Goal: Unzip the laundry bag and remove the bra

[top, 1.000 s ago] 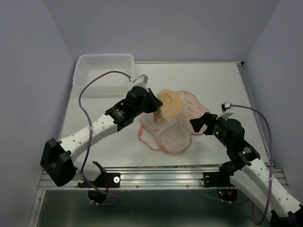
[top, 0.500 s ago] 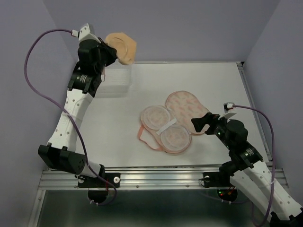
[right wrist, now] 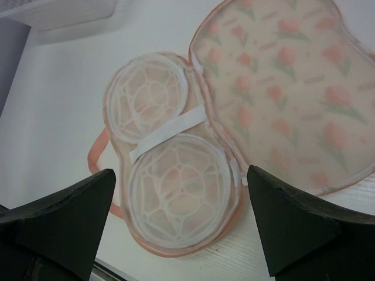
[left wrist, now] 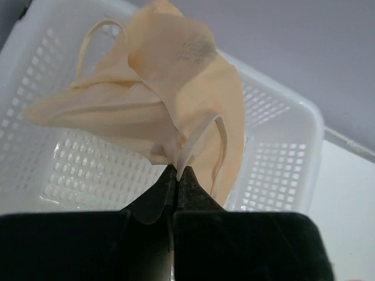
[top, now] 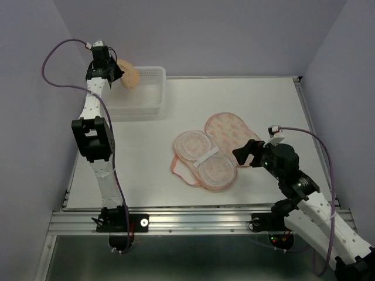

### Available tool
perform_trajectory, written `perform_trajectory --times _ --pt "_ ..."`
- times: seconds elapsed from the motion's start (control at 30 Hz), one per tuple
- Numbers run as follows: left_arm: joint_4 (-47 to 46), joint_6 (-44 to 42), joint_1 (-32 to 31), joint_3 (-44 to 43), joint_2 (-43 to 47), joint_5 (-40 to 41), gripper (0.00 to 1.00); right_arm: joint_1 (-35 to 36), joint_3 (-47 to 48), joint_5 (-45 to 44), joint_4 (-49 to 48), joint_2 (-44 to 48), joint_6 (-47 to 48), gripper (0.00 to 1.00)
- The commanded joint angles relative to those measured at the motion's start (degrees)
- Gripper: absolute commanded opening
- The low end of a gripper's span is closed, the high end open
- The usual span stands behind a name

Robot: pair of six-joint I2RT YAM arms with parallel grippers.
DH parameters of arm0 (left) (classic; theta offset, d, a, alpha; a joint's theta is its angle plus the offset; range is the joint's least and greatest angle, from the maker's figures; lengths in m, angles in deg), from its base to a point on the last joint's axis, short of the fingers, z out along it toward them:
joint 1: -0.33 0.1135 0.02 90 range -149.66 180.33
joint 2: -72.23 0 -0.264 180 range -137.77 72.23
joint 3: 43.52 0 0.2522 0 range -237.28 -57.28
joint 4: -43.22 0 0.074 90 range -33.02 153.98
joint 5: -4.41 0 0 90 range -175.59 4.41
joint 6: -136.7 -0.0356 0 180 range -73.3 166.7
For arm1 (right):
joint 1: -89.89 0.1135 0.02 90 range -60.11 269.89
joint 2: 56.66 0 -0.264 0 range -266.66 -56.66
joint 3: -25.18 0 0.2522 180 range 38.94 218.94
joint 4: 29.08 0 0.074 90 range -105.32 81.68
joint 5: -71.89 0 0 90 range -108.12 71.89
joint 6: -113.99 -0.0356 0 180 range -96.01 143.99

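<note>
The bra's thin strip goes down into the white basket (top: 143, 96) with my left gripper next and is released, since the basket's open bottom lies below the closed fingers.
The laundry bag (top: 214, 149) lies open on the table, its printed lid (top: 229, 130) folded back to the right and two white lattice cups (right wrist: 176, 181) showing inside. My left gripper (top: 116, 75) is shut on the beige bra (top: 129, 77) and holds it up over the white basket (top: 143, 96) at the far left. In the left wrist view the bra (left wrist: 158, 99) hangs from the closed fingertips (left wrist: 188, 175) above the basket (left wrist: 275, 158). My right gripper (top: 245, 153) is open and empty, just right of the bag (right wrist: 281, 88).
A pink strap loop (top: 179, 170) sticks out from the bag's left side. The basket stands at the table's far left corner against the wall. The table's front edge rail (top: 193, 213) runs between the arm bases.
My left arm has carried the bra from the bag up and left to above the basket, then lowered it slightly. The right gripper has shifted a little left.
</note>
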Motion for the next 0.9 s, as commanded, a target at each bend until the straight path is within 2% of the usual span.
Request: perform_trajectory --times 0.0,0.23,0.37,0.53,0.63,0.7,0.8,0.83,0.87 --pt "-5.1 -1.4 0.7 3.8 4.0 -5.7 0.00 0.2 0.6 0.7 -2.5 -1.6 1.1 1.00" --pt "-15.9 6.8 0.4 22.5 7.4 -9.4 0.00 0.2 0.3 2.2 -3.8 -3.4 1.4 1.00" --pt "-20.3 11.0 -0.3 26.3 6.0 -11.1 0.00 0.2 0.2 3.0 -3.7 -3.4 1.5 1.00" --pt "-31.7 19.2 -0.5 32.6 6.5 -17.1 0.00 0.2 -0.2 3.4 -3.8 -2.6 1.4 1.00" --pt "-37.3 22.6 -0.6 36.4 8.2 -17.7 0.02 0.2 -0.3 3.5 -3.8 -2.5 1.4 1.00" --pt "-37.9 22.7 -1.1 37.2 8.4 -17.3 0.08 0.2 -0.3 3.5 -3.8 -2.6 1.4 1.00" --pt "-35.5 21.9 -2.0 36.1 6.6 -17.1 0.31 0.2 -0.1 3.6 -3.8 -2.6 1.5 1.00" --pt "-35.2 21.8 -2.0 36.0 5.8 -17.7 0.49 0.2 -0.1 3.5 -3.7 -2.6 1.5 1.00" --pt "-34.9 21.9 -2.1 36.0 5.6 -18.9 0.62 0.2 -0.1 2.8 -3.7 -2.7 1.2 1.00"
